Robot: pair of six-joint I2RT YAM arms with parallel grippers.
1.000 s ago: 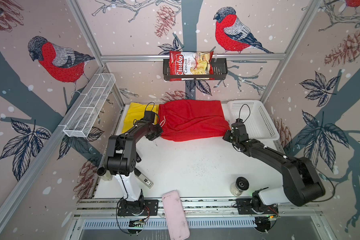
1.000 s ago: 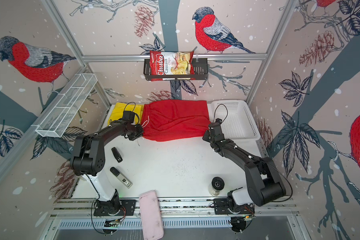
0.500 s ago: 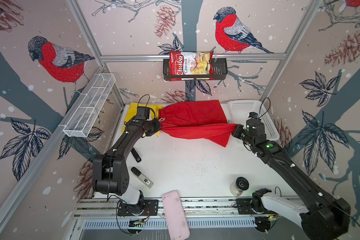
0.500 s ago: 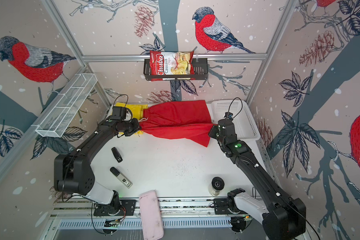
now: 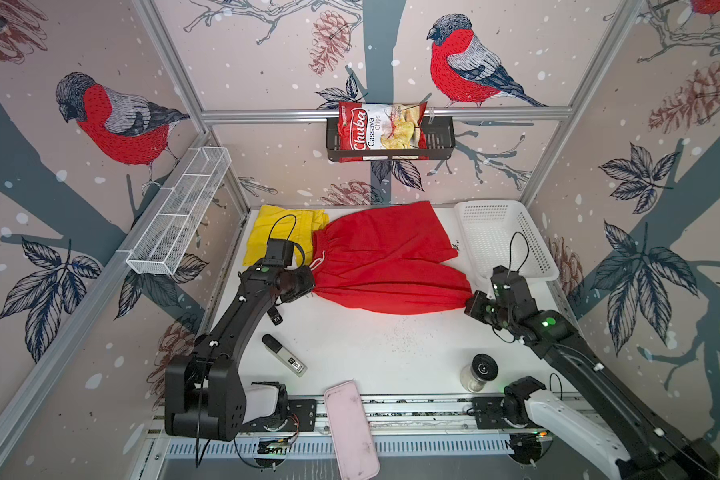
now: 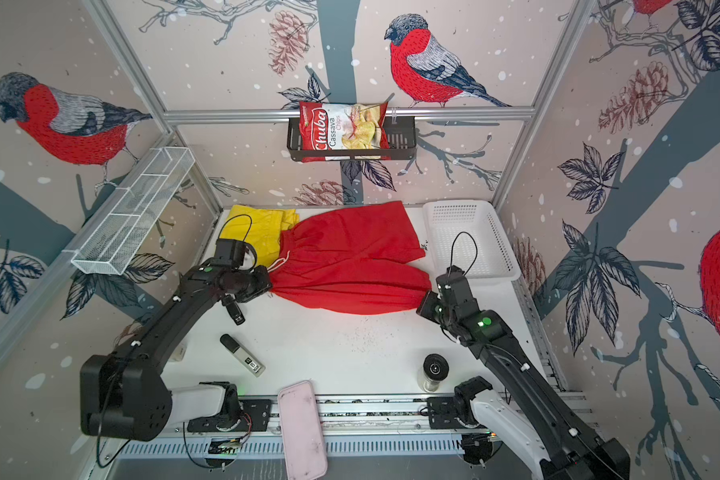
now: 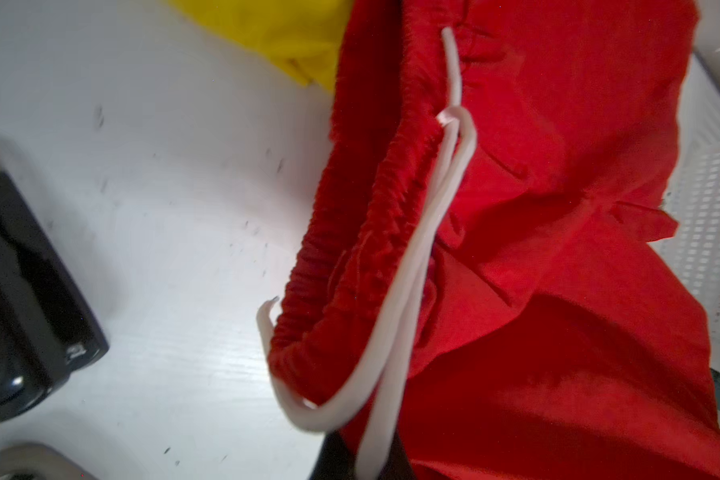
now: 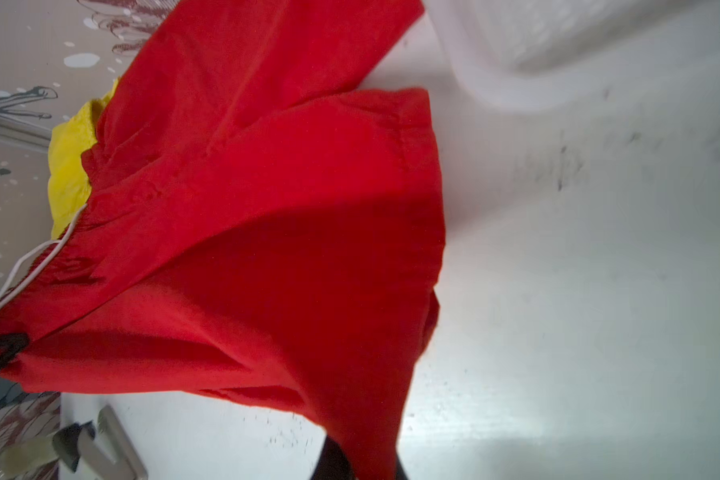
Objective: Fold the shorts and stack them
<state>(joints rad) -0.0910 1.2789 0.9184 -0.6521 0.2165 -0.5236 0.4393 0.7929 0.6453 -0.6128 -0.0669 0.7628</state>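
I need to pull the waistband corner in my left gripper back next, then lower and release it beside the small black device, as bare tabletop there is below and back of that gripper.
The red shorts (image 5: 387, 257) (image 6: 350, 253) lie at the back of the white table, their near edge lifted and stretched taut between both grippers. My left gripper (image 5: 310, 286) (image 6: 269, 286) is shut on the waistband corner, where the white drawstring (image 7: 416, 266) dangles. At the opposite end, my right gripper (image 5: 470, 305) (image 6: 422, 305) is shut on the leg hem corner. Red cloth fills both wrist views and runs into the left jaws (image 7: 362, 465) and the right jaws (image 8: 358, 465). The yellow shorts (image 5: 275, 232) (image 6: 250, 228) lie in the back left corner, partly under the red waistband.
A white basket (image 5: 535, 245) stands back right, beside the red shorts. On the near table lie a small black device (image 5: 275, 318), a grey-and-black stick (image 5: 285, 357), a black-lidded jar (image 5: 476, 372) and a pink case (image 5: 350, 428). A chips bag (image 5: 381, 131) sits in the wall rack.
Both grippers have raised the near edge of the red shorts and drawn it toward the front. The cloth went from lying flat to stretched between them.
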